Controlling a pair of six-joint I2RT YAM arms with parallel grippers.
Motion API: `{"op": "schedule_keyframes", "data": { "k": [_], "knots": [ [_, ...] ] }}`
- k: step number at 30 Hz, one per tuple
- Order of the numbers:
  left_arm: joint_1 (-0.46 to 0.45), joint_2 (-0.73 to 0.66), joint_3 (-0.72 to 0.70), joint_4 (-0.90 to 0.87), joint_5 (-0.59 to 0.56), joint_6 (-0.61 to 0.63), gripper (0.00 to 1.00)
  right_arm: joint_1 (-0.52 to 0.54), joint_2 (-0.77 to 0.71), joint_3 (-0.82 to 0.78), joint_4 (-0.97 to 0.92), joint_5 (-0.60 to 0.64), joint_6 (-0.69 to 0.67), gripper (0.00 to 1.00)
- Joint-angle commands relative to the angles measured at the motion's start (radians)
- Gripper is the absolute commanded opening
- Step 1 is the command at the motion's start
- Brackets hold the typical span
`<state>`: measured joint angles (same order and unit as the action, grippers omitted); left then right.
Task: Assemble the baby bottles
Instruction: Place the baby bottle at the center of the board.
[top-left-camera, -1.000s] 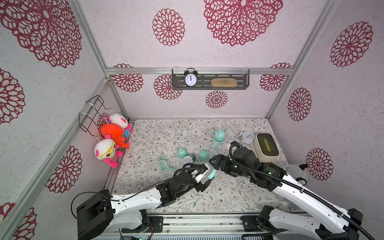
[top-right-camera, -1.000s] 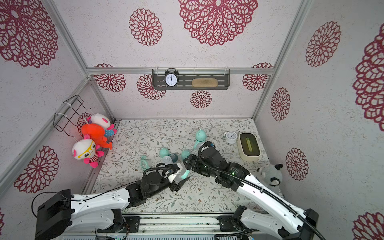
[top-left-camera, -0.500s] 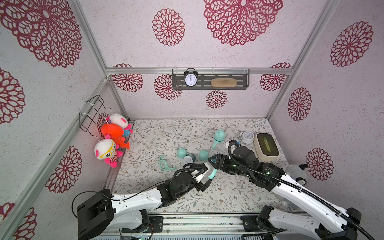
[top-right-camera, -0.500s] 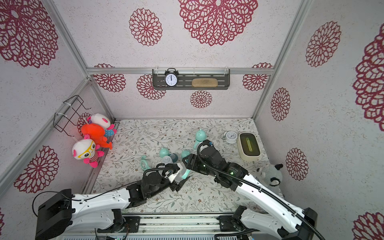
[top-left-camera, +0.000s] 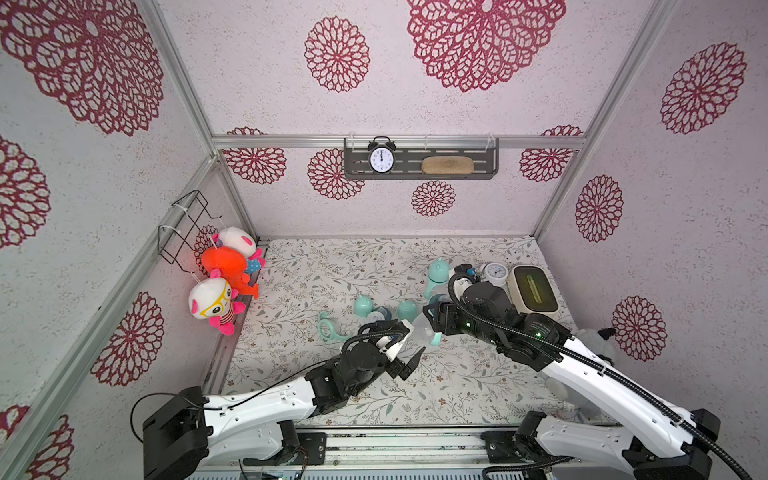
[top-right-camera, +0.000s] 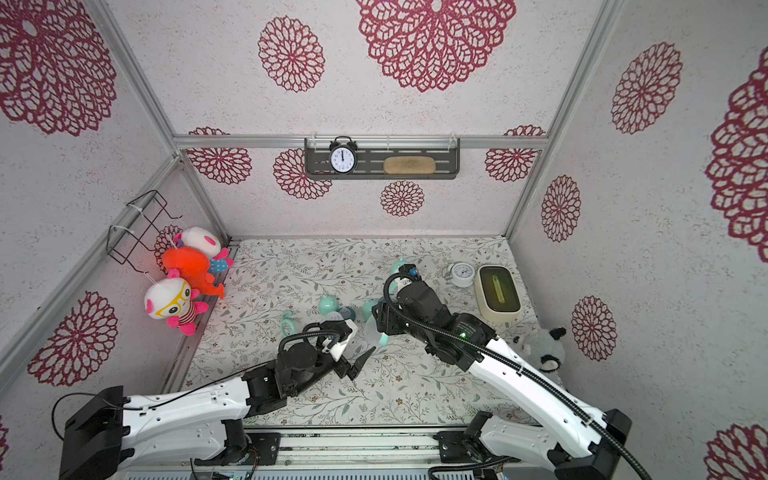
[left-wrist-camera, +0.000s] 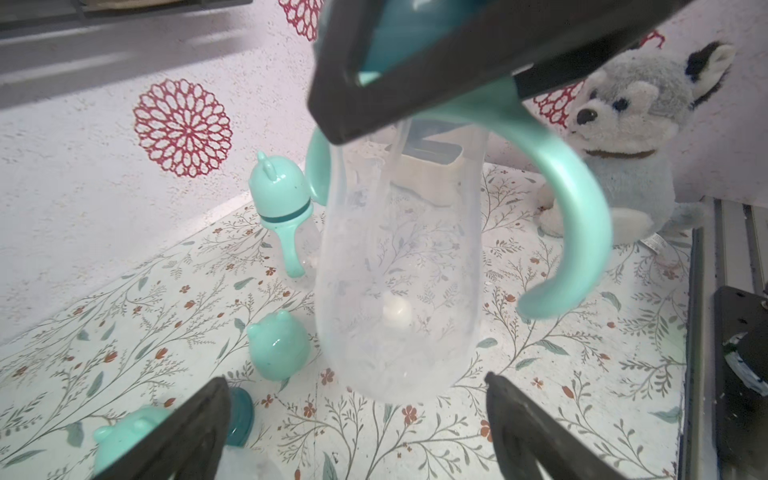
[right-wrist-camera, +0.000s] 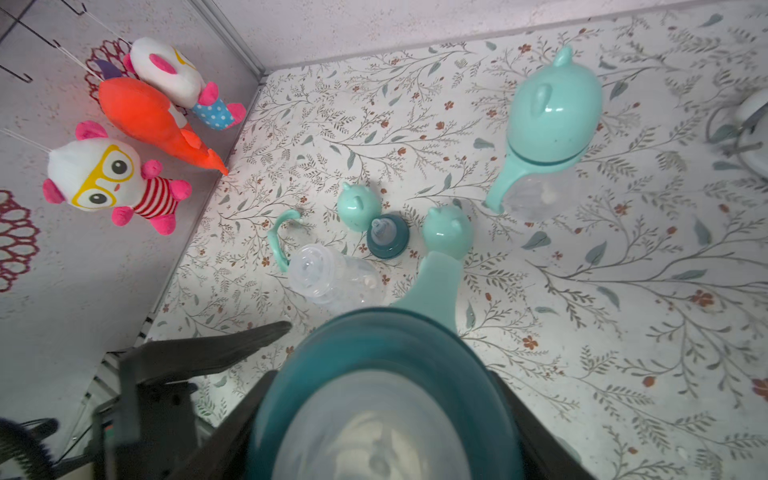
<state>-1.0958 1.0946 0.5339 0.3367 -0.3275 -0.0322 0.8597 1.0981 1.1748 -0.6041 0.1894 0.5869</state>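
Observation:
The bottle in my right gripper should next go down onto bare mat, in front of the capped bottle and clear of loose parts, and I should release its collar.
A clear baby bottle (left-wrist-camera: 399, 291) with mint handles (left-wrist-camera: 582, 208) hangs over the floral mat. My right gripper (right-wrist-camera: 374, 415) is shut on its dark teal collar (right-wrist-camera: 374, 345), seen in both top views (top-left-camera: 432, 322) (top-right-camera: 380, 322). My left gripper (left-wrist-camera: 356, 380) stands open just beneath the bottle's base, fingertips apart and touching nothing, also in a top view (top-left-camera: 409, 349). A capped bottle (top-left-camera: 438, 276) stands at the back. Two loose mint caps (right-wrist-camera: 357, 205) (right-wrist-camera: 449, 228), a teal collar with nipple (right-wrist-camera: 387, 237), a bare clear bottle (right-wrist-camera: 328, 278) and a loose handle (right-wrist-camera: 278, 241) lie mid-mat.
A white alarm clock (top-left-camera: 496, 274) and a cream box (top-left-camera: 534, 289) sit at the back right. A grey husky plush (top-right-camera: 540, 345) leans at the right wall. Plush toys (top-left-camera: 224, 274) hang on the left wall. A shelf (top-left-camera: 419, 164) is on the back wall.
My left gripper has opened and let go of the bottle, drawing slightly back. My right gripper has tightened on the collar and now holds the bottle alone.

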Motion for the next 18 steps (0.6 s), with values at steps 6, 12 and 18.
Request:
{"op": "schedule_keyframes", "data": {
  "k": [6,12,18],
  "knots": [
    [0.111,-0.108,0.034,-0.232,-0.015,-0.109,0.98,-0.023,0.028,-0.037,0.089,0.148,-0.202,0.43],
    [0.226,-0.129,0.105,-0.398,0.019,-0.176,0.98,-0.093,0.014,-0.192,0.269,0.088,-0.260,0.44],
    [0.335,-0.186,0.099,-0.428,0.085,-0.209,0.98,-0.164,0.053,-0.265,0.356,0.036,-0.308,0.44]
  ]
}}
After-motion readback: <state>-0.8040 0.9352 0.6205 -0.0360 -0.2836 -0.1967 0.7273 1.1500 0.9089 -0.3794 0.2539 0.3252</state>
